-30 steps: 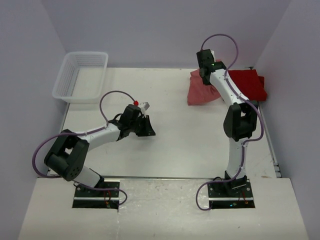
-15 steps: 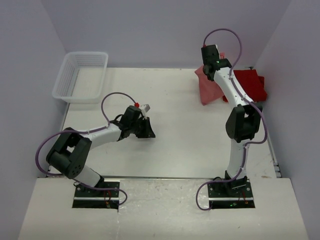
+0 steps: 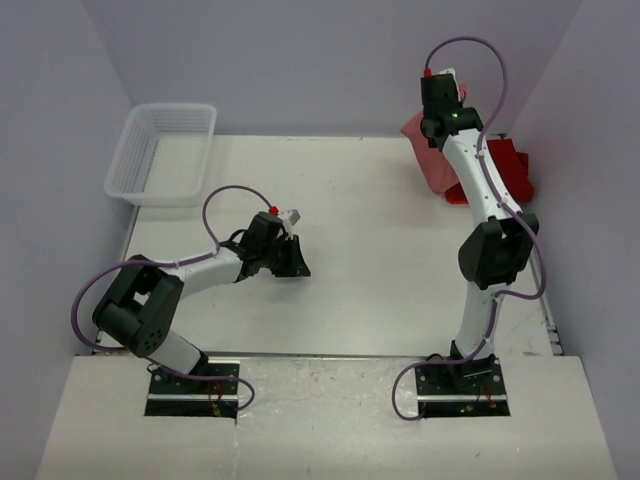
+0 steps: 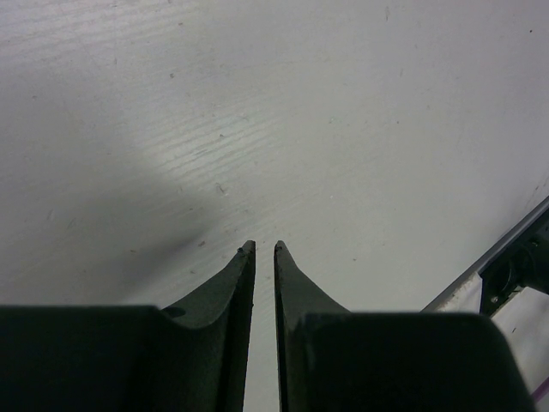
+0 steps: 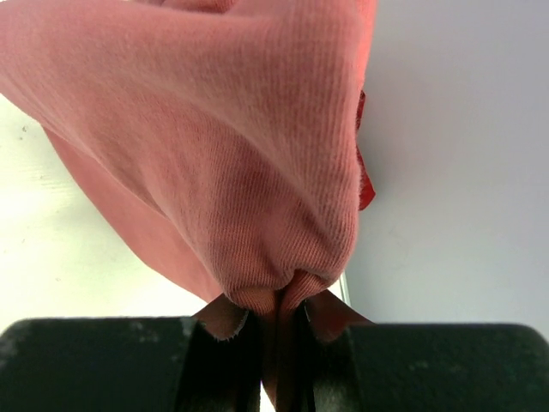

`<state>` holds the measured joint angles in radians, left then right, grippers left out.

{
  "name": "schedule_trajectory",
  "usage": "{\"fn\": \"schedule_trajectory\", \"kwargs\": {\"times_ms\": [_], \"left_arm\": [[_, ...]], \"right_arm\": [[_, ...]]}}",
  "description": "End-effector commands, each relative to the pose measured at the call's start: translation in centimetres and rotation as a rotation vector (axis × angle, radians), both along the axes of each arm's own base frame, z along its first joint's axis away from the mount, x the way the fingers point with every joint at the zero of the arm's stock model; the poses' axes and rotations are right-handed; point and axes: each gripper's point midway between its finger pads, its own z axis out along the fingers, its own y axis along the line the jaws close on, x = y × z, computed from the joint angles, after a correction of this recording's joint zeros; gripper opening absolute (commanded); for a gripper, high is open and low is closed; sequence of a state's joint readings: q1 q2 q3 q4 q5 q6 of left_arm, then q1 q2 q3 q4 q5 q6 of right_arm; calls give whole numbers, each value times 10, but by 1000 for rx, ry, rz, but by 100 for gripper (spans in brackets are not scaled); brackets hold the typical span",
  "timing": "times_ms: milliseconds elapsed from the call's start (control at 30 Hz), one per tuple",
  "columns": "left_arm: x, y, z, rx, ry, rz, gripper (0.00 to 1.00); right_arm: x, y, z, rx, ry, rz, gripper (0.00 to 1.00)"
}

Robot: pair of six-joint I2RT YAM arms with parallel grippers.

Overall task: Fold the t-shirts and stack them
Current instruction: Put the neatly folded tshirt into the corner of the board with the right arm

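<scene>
Next, my right gripper needs to go to the right in the top view and down to release the t-shirt, because the red stack (image 3: 512,172) lies below it on that side.
My right gripper (image 3: 436,130) is raised at the far right corner and shut on the faded salmon-red t-shirt (image 3: 432,165), which hangs bunched below it. In the right wrist view the cloth (image 5: 214,154) is pinched between the fingers of the gripper (image 5: 279,300). Brighter red folded t-shirts (image 3: 505,168) lie stacked on the table behind it, partly hidden by the arm; a red edge (image 5: 364,184) shows in the right wrist view. My left gripper (image 3: 296,262) rests low over bare table left of centre, its jaws (image 4: 264,249) nearly together and empty.
A white plastic mesh basket (image 3: 170,105) stands at the far left corner. Grey walls close the table's back and sides. The table's metal front edge (image 4: 489,262) shows in the left wrist view.
My right gripper has lifted the salmon shirt up and to the right, toward the red stack and back wall. The left arm has barely moved.
</scene>
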<state>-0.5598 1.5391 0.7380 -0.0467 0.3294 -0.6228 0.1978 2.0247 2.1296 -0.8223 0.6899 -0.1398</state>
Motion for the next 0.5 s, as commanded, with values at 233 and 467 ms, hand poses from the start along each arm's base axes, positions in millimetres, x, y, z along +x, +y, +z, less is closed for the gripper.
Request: {"fn": "schedule_trajectory", "kwargs": {"times_ms": [233,467], "left_arm": [[-1,-3,-1,0,-21,-37,15],[-2,-4,-1,-3,-22,-42,15]], "right_arm": [[-12,-13,59,9,-146,-26,0],[-21,-23,62,28,-152,-47,0]]}}
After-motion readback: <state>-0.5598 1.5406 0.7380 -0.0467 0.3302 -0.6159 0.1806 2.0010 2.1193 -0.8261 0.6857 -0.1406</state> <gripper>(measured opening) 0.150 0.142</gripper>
